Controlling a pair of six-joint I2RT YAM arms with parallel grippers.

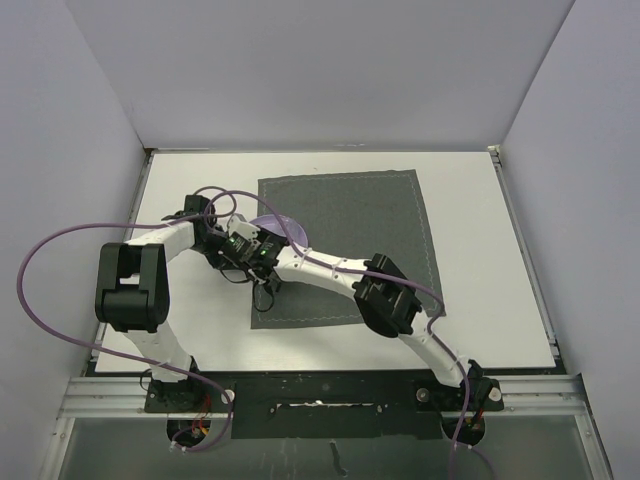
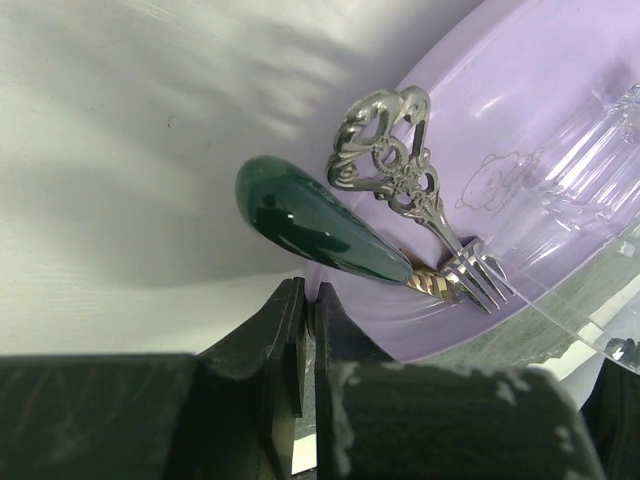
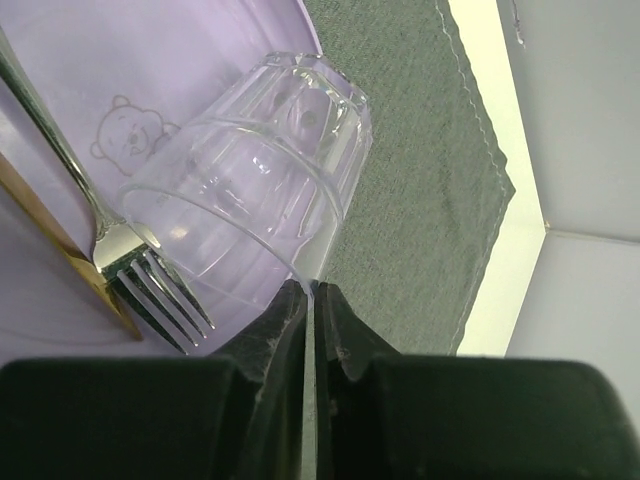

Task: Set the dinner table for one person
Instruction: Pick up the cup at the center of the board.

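Observation:
My right gripper is holding the glass and should next lift it outward and to the right in the top view, then lower and release it on the placemat's far corner, because that's empty.
A lilac plate sits at the left edge of the dark grey placemat on the white dinner table. On the plate lie a silver fork with an ornate handle, a gold utensil with a dark green handle and a clear glass on its side. My left gripper is shut on the plate's rim. My right gripper is shut on the glass's rim. In the top view both grippers crowd over the plate and hide most of it.
White walls close in the table at the back and on both sides. The metal rail runs along the near edge between the arm bases. Purple cables loop off the left arm. The placemat's stitched corner lies beyond the glass.

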